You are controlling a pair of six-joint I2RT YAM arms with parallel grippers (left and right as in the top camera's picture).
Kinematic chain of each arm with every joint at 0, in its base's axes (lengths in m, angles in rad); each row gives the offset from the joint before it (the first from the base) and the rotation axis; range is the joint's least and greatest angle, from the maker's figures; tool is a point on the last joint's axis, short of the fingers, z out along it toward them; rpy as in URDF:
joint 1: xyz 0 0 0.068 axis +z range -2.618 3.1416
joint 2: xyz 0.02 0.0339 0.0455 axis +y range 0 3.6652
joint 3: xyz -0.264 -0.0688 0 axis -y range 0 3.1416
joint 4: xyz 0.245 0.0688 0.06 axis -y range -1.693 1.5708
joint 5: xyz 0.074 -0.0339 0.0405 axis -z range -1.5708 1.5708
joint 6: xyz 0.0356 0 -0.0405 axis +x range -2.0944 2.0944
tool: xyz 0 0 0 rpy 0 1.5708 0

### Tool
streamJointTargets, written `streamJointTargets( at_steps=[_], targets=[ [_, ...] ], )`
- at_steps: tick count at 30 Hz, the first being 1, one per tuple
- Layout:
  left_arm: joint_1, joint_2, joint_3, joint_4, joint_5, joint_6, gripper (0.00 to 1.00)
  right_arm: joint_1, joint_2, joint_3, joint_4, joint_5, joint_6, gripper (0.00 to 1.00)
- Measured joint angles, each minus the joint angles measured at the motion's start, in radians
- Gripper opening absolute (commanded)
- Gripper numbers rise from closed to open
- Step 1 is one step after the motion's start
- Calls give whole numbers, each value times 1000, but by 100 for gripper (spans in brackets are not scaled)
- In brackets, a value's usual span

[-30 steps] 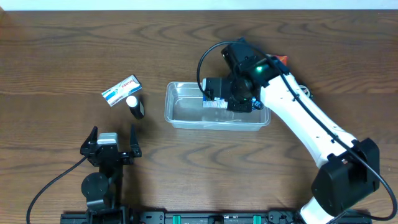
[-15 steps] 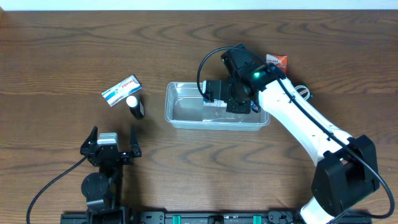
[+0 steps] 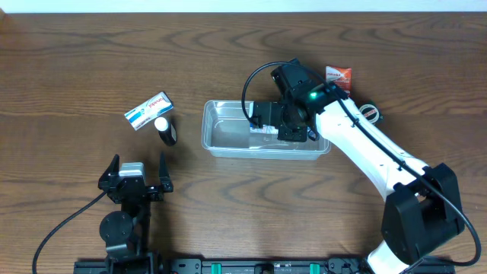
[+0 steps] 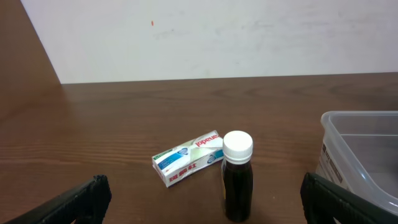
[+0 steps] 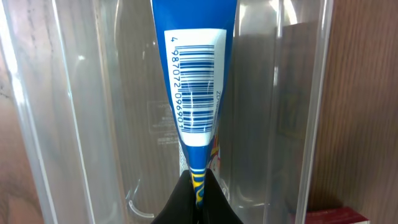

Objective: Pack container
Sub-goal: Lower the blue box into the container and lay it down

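The blue packet goes down toward the container's bottom next, where my right gripper releases it, since it already hangs between the container's clear sides.
The clear plastic container (image 3: 221, 137) lies mid-table; its corner shows at the right of the left wrist view (image 4: 367, 149), and it fills the right wrist view (image 5: 74, 112). My right gripper (image 3: 266, 128) is shut on a blue packet with a barcode (image 5: 196, 81) and holds it inside the container (image 5: 196, 186). My left gripper (image 3: 138, 176) is open and empty near the front edge, its fingers wide apart in the left wrist view (image 4: 199, 202). A white and blue box (image 3: 148, 110) and a dark bottle with a white cap (image 3: 164, 129) lie left of the container.
A red packet (image 3: 338, 74) lies behind the right arm, and its edge shows in the right wrist view (image 5: 326, 216). The box (image 4: 188, 158) and bottle (image 4: 237, 177) stand ahead of the left gripper. A wall rises behind the table.
My right gripper has shifted slightly left and lower into the container with the blue packet. The red packet has come further into view behind the arm. The left arm has not moved.
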Motion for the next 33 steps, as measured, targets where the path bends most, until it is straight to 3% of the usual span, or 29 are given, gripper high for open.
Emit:
streamJointTargets(
  at_steps=[31, 33],
  targets=[
    [0, 0, 0, 0, 0, 0, 98, -24, 45, -2, -3, -11, 0, 1],
    [0, 0, 0, 0, 0, 0, 98, -24, 45, -2, -3, -12, 0, 8]
  ],
)
